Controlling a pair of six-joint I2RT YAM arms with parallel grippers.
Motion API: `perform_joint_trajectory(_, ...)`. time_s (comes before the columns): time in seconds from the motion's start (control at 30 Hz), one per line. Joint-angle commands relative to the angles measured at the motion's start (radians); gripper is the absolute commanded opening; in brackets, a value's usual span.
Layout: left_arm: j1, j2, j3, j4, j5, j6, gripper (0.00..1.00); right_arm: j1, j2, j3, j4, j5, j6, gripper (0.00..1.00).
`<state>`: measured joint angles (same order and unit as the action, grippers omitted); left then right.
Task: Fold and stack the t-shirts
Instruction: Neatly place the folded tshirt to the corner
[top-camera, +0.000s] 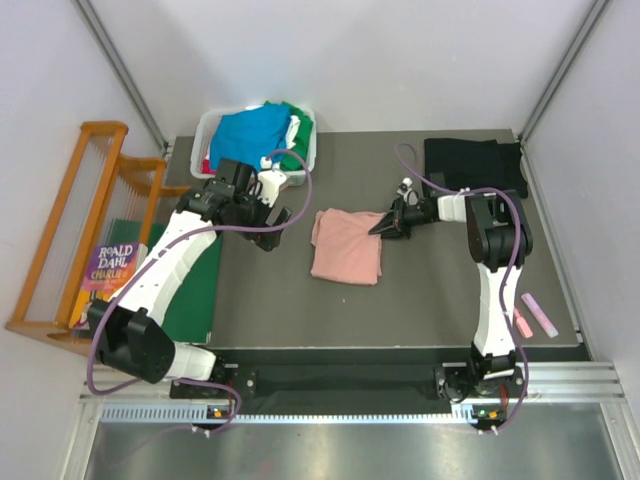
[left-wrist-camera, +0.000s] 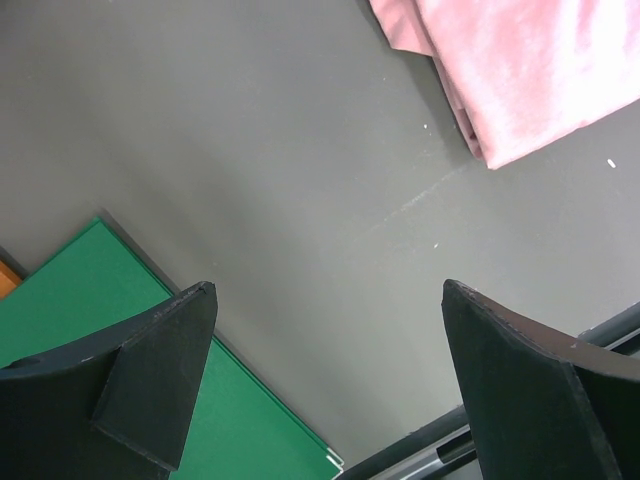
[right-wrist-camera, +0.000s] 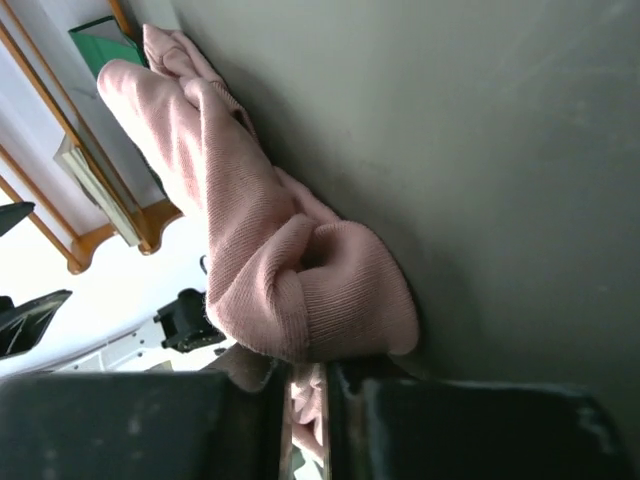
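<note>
The folded pink t-shirt needs to go outward, to the right in the top view, onto the black t-shirt (top-camera: 472, 165), so the right gripper should lift it there and let it go.
A dusty-pink t-shirt (top-camera: 346, 245) lies folded on the grey mat in the middle. My right gripper (top-camera: 382, 226) is at its right edge, shut on a bunched fold of the pink t-shirt (right-wrist-camera: 300, 290); cloth shows pinched between the jaws. A folded black t-shirt (top-camera: 472, 165) rests at the back right. Blue, green, white and red t-shirts (top-camera: 255, 130) fill a white bin (top-camera: 207, 131) at the back left. My left gripper (top-camera: 272, 222) hangs open left of the pink t-shirt (left-wrist-camera: 520, 70), above bare mat, holding nothing.
A flat green board (top-camera: 195, 290) lies at the mat's left edge, also under the left gripper as the green board (left-wrist-camera: 90, 300). A wooden rack (top-camera: 75, 220) with a book (top-camera: 105, 268) stands at far left. Pink chalk-like sticks (top-camera: 535, 315) lie at the near right.
</note>
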<state>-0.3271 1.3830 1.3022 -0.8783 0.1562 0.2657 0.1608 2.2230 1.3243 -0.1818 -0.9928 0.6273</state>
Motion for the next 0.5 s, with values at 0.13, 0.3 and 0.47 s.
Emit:
perform_joint_trajectory(0.13, 0.005, -0.029, 0.019, -0.007, -0.009, 0.015, 0.99, 0.036, 0.061, 0.085, -0.064, 0.094, -0.043, 0.00)
perform_joint_trajectory(0.3, 0.005, -0.025, 0.019, -0.008, 0.006, 0.007, 0.99, 0.008, 0.090, 0.443, -0.177, 0.097, -0.032, 0.00)
perform_joint_trajectory(0.47, 0.005, -0.042, 0.006, -0.008, -0.003, 0.007, 0.99, -0.066, 0.189, 0.781, -0.223, 0.103, 0.072, 0.00)
